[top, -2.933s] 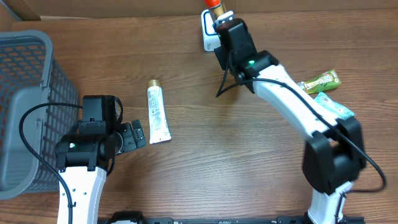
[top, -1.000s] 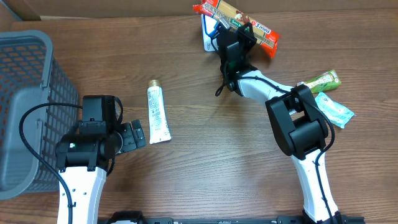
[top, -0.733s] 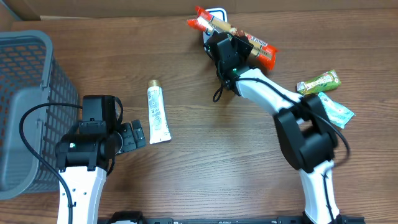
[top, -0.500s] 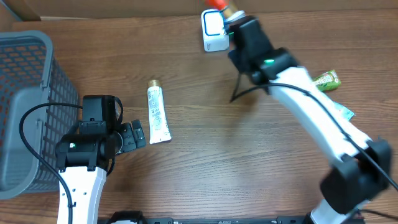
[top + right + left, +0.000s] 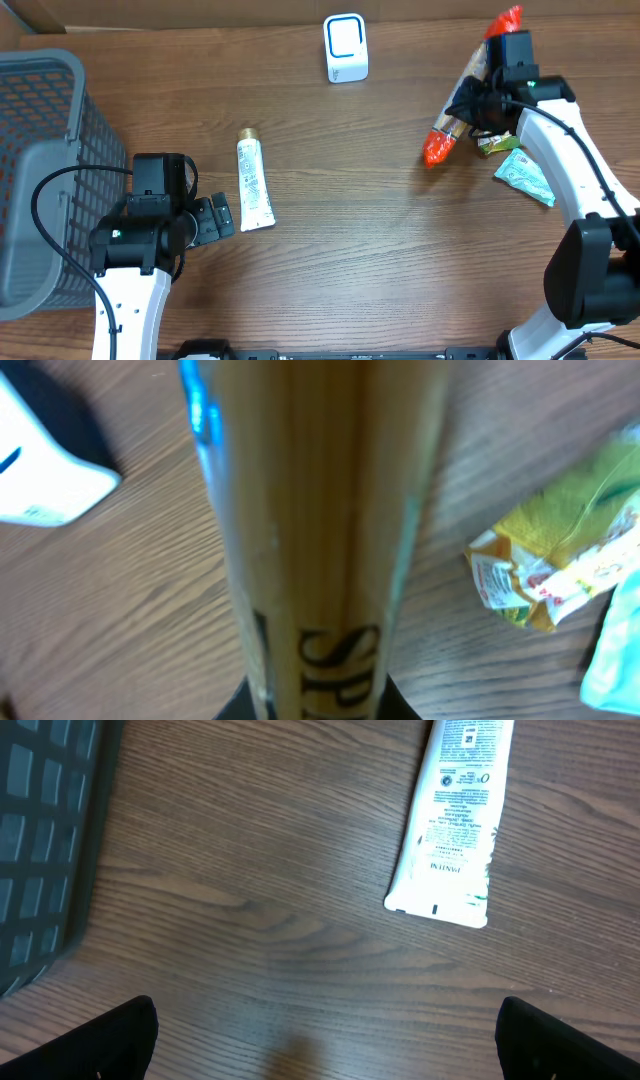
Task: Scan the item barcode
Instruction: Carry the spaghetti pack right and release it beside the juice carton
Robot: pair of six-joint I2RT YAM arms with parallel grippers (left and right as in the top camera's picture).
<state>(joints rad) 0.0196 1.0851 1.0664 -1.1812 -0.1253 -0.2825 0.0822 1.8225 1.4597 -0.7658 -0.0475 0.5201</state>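
The right gripper will go down next and release the spaghetti packet on the tabletop (image 5: 470, 152) (image 5: 446, 582) beside the green-yellow snack packet, because that bare spot is below the gripper.
The item is a long packet of spaghetti (image 5: 447, 128) with red ends, and my right gripper (image 5: 487, 92) is shut on it above the table's right side, near the snack packets. In the right wrist view the packet (image 5: 320, 510) fills the middle and hides most of the right gripper (image 5: 315, 700); no barcode shows on it. The white scanner (image 5: 346, 47) with a blue-rimmed window stands at the back centre, well left of the packet, and its corner shows as the scanner (image 5: 40, 470). My left gripper (image 5: 215, 218) stands open on the left, its left gripper (image 5: 330, 1050) holding nothing.
A white tube (image 5: 255, 180) lies just ahead of the left gripper, also seen as the tube (image 5: 450, 820). A grey basket (image 5: 40, 150) fills the left edge. A green-yellow snack packet (image 5: 497, 144) and a pale blue packet (image 5: 525, 180) lie under the right arm.
The right arm has swung away from the scanner to the right side of the table, carrying the spaghetti packet with it. The left arm and the tube have not moved.
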